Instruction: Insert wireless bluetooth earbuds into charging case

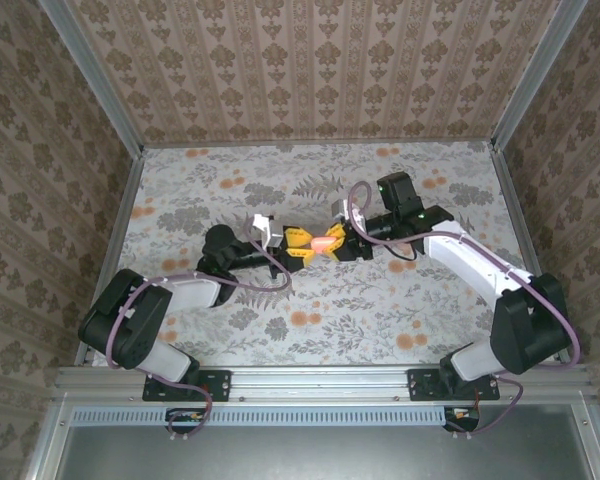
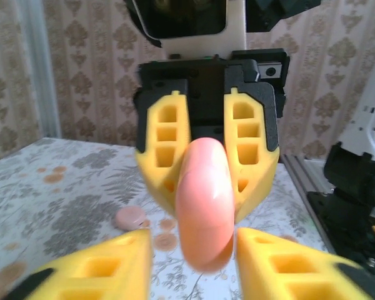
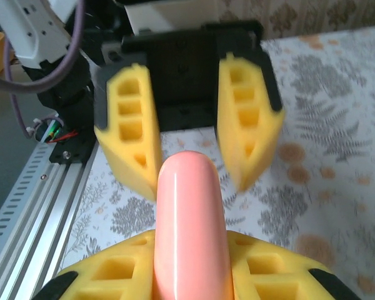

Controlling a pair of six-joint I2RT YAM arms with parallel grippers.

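Note:
Next I will tip and lower my right gripper down toward the tabletop below the case [image 1: 323, 243] to release the salmon-pink charging case, because it still hangs in the air.
The salmon-pink charging case [image 1: 323, 243] hangs edge-on above mid-table between both grippers. My right gripper [image 1: 336, 242] is shut on it; in the right wrist view the case [image 3: 190, 231] sits pinched between my yellow fingers [image 3: 112, 275]. My left gripper [image 1: 302, 246] faces it from the other side, open. In the left wrist view its fingers [image 2: 94, 269] flank the case [image 2: 204, 200] with a gap on each side. A flat, round pink disc lies on the table beyond the case.
The flower-printed tablecloth [image 1: 310, 320] covers the table, bounded by patterned walls [image 1: 310, 70] at the back and sides. An aluminium rail [image 1: 310, 380] runs along the near edge by both arm bases.

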